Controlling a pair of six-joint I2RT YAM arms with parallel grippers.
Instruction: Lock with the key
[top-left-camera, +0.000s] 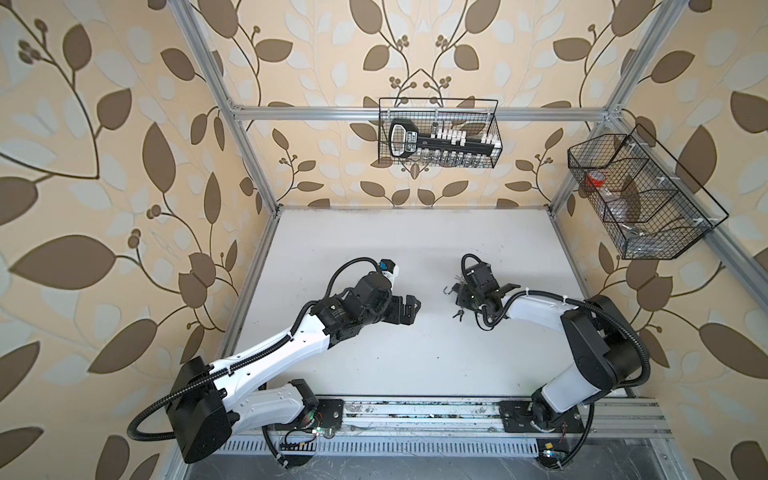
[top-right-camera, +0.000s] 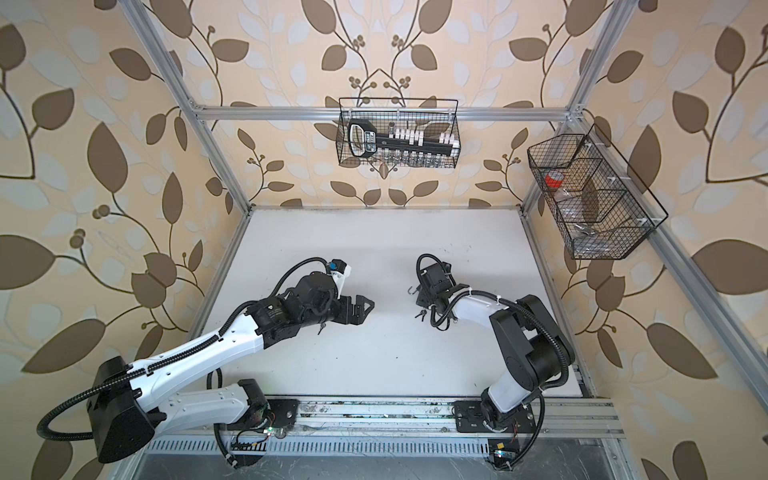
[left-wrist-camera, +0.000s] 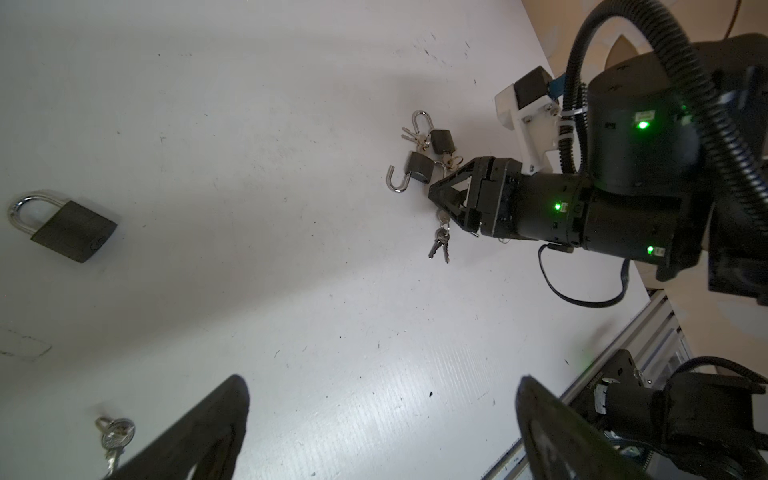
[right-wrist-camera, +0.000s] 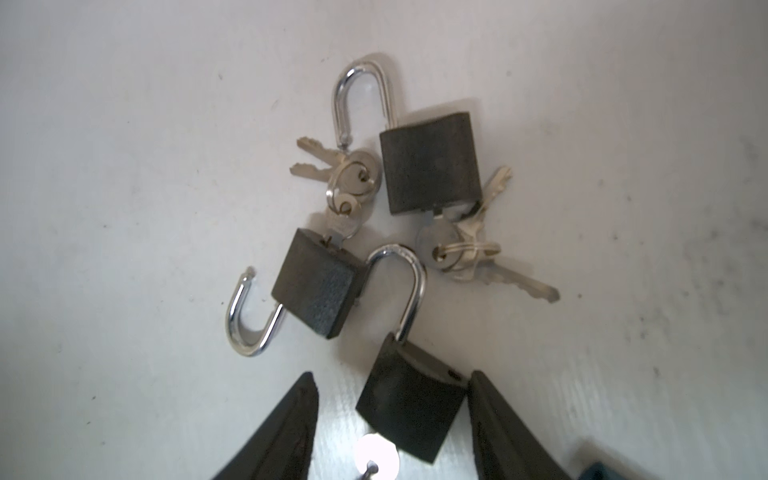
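Next, my right gripper shifts sideways, brings one finger onto the padlock's black body (right-wrist-camera: 411, 400) and closes. Right now there is still a gap between that finger and the crooked padlock.
In the right wrist view three black padlocks lie close together on the white table, all with the shackle open. One padlock (right-wrist-camera: 409, 409) lies between the fingers of my right gripper (right-wrist-camera: 391, 374). It touches one finger (right-wrist-camera: 498, 424), and a gap stays to the other finger. A key head (right-wrist-camera: 376, 461) shines at that lock's bottom end, and its key bunch (left-wrist-camera: 440, 245) trails on the table. The other two padlocks (right-wrist-camera: 430, 162) (right-wrist-camera: 318, 286) have keys in them. My left gripper (left-wrist-camera: 382, 380) hovers wide open and empty. A shut padlock (left-wrist-camera: 70, 228) and a loose key (left-wrist-camera: 116, 434) lie near it.
A wire basket (top-left-camera: 438, 133) with a tool rack hangs on the back wall. Another wire basket (top-left-camera: 640, 195) hangs on the right frame. The arms' base rail (top-left-camera: 415, 415) runs along the table's front edge. Aluminium frame posts border the table (top-left-camera: 374, 353).
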